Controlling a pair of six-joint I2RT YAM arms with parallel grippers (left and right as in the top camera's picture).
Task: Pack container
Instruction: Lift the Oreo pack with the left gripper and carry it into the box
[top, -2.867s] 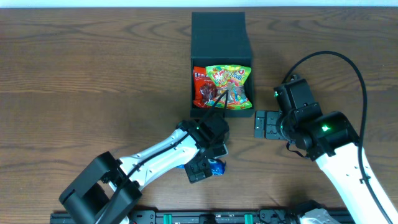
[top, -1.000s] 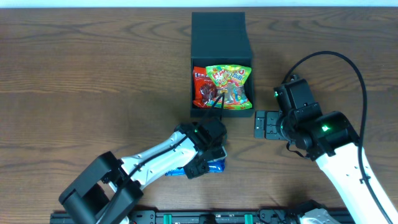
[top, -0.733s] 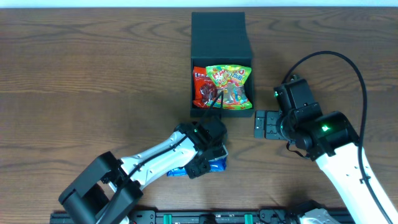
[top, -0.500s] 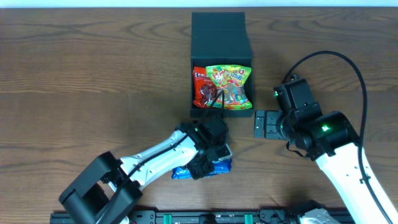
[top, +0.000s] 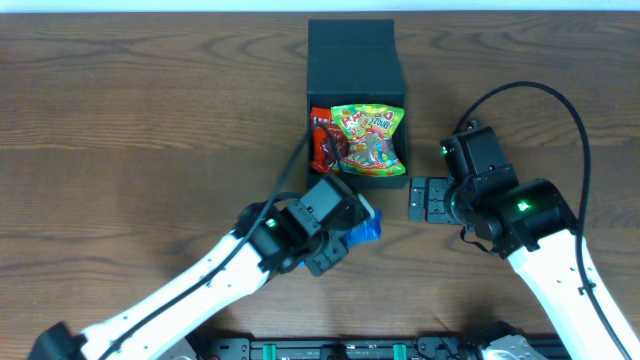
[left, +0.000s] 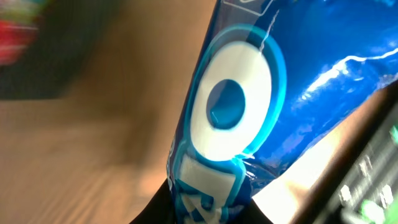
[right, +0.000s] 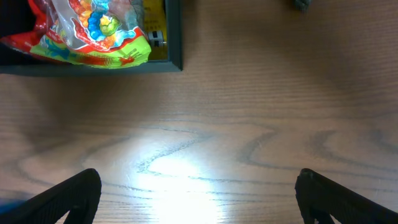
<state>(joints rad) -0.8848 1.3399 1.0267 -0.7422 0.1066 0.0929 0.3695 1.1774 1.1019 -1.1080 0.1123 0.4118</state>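
I should lift my left gripper next and carry the blue snack packet outward, then down onto the red packet (top: 324, 141) (left: 12, 42), because the gummy packet fills the other side of the box.
The container (top: 350, 55), a dark square box with its flap lid folded back, stands at the table's far middle. A green gummy packet (top: 368, 135) and a red packet (top: 322, 140) lie inside it. My left gripper (top: 350, 228) is shut on a blue snack packet (top: 366, 229), held above the table just in front of the box. In the left wrist view the blue packet (left: 261, 93) fills the frame and the gripper (left: 208, 208) pinches its lower end. My right gripper (top: 420, 200) stands open to the right of the box; between its fingertips (right: 68, 199) is only bare wood.
The right wrist view shows the container's front corner (right: 174, 37) with the gummy packet (right: 93, 31) inside. Wooden table (top: 150, 120) stretches to both sides. The dark rail (top: 320, 350) runs along the near edge.
My left arm has lifted the blue packet off the table near the front edge and carried it up toward the container. The right arm has not moved.
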